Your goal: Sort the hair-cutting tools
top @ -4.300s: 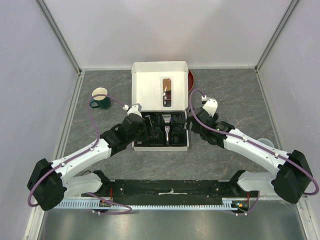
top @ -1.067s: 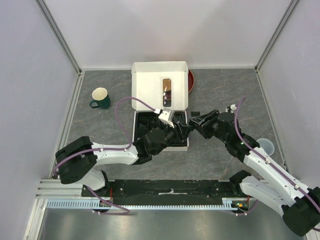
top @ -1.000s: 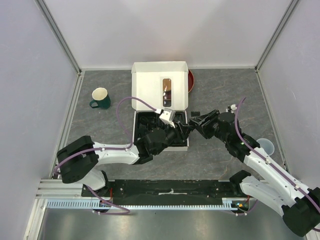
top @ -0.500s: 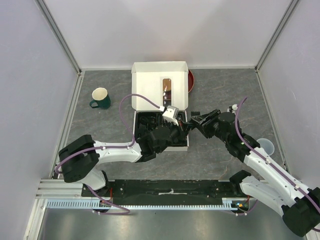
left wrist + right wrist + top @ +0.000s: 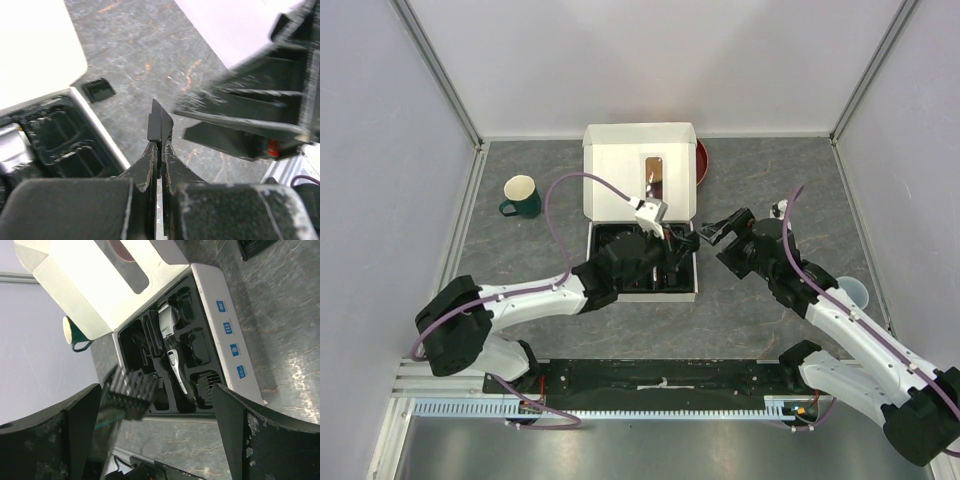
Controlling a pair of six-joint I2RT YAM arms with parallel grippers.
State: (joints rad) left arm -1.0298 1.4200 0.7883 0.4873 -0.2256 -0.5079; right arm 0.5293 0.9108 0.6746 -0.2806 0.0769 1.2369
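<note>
I need to move my left gripper to its left in the top view next, then lower it to the empty middle section of the black tray beside the clipper and release.
My left gripper (image 5: 160, 146) is shut on a thin black comb guard (image 5: 160, 122), seen edge-on between its fingers. From above, the left gripper (image 5: 680, 245) hangs over the right side of the white box's black tray (image 5: 620, 268). The right wrist view shows that guard (image 5: 134, 386) blurred, toothed side up, clear of my open right gripper (image 5: 156, 388). The right gripper (image 5: 714, 235) stands just right of the box with nothing in it. The black-and-silver clipper (image 5: 172, 356) lies in the tray, with guards in compartments (image 5: 207, 382). Another comb guard (image 5: 98, 89) lies on the table.
The box lid (image 5: 640, 170) stands open at the back, a red bowl (image 5: 702, 160) behind it. A green mug (image 5: 520, 197) is at the far left. A clear cup (image 5: 850, 292) sits at the right beside the right arm.
The left gripper has moved right over the tray and shut on the comb guard. The right gripper has opened and let the guard go.
</note>
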